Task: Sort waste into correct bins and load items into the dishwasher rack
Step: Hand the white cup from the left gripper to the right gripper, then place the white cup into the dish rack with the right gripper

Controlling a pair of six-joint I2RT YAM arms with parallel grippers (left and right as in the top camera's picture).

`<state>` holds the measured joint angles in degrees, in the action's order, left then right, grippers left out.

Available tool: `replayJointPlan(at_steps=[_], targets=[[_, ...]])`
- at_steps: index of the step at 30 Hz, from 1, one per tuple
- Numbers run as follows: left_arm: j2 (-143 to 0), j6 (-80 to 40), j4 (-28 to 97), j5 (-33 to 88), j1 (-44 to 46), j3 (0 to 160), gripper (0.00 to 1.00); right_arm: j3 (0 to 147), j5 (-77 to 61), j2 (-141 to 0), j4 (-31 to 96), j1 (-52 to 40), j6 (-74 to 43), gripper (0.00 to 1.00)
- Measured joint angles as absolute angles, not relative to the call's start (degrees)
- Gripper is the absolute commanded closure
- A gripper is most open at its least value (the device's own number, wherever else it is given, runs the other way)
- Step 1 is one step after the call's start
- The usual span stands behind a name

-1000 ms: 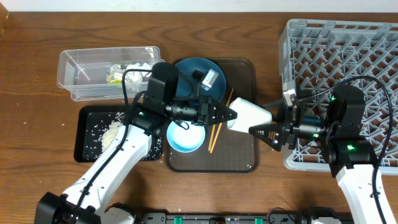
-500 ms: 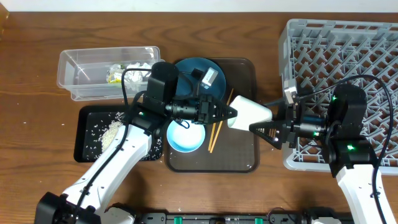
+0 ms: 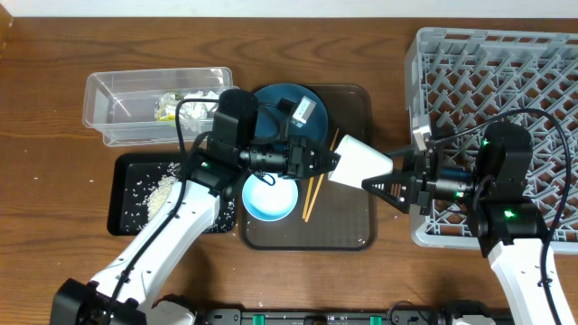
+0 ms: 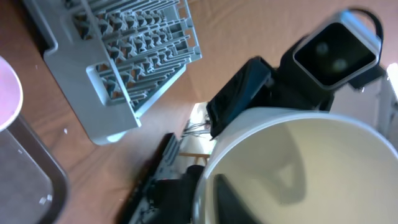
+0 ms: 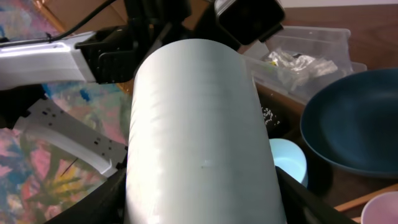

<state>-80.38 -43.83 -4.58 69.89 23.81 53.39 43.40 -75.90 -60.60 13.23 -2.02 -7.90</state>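
The robot should next swing its right gripper over the empty near wires of the rack, to the gripper's right in the overhead view, and lower the cup with its opening down to let it go.
The white cup (image 3: 359, 162) is held on its side above the brown tray, between both arms. My left gripper (image 3: 332, 162) has opened slightly around its rim, letting go, with one finger still inside the cup in the left wrist view (image 4: 208, 194). My right gripper (image 3: 375, 178) is closed around the cup's base, its fingers against both sides in the right wrist view (image 5: 199, 202). The deep-blue dish (image 3: 275, 101), the light-blue bowl (image 3: 269, 200) and the chopsticks (image 3: 312, 191) lie on the brown tray. The pink cup (image 5: 380, 211) shows at a frame edge. The grey rack (image 3: 506, 72) stands at the right.
The clear tub (image 3: 126, 108) at the back left holds the yellow-green wrapper (image 3: 166, 108) and the white tissue (image 3: 204, 97). The black tray (image 3: 131, 181) in front of it holds rice grains (image 3: 161, 191). The dark brown serving tray (image 3: 352, 226) lies in the middle.
The cup has shifted slightly left and tilted, its base now lower right. My right gripper has closed a little further on the cup. The left arm has barely moved.
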Motion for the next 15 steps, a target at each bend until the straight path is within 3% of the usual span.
replayJointPlan(at_steps=[5, 7, 13, 15], targets=[[-80.38, -36.4, 4.82, 66.0, 23.83, 53.63, 0.6, 43.42, -71.18, -60.6, 18.22, -2.02, -8.01, 0.54], [-80.38, -33.17, 12.78, 59.96, 23.86, 53.74, 0.59, 43.42, -66.76, -60.6, 22.11, -2.07, -8.08, 0.66], [-80.34, -26.06, 26.52, 42.0, 23.51, 53.69, 0.58, 43.44, -51.92, -60.58, 29.15, -2.11, -8.08, 0.82], [-79.59, -24.03, 29.65, 37.67, 22.72, 53.71, 0.59, 43.62, -46.15, -60.27, 31.48, -2.11, -8.03, 0.98]])
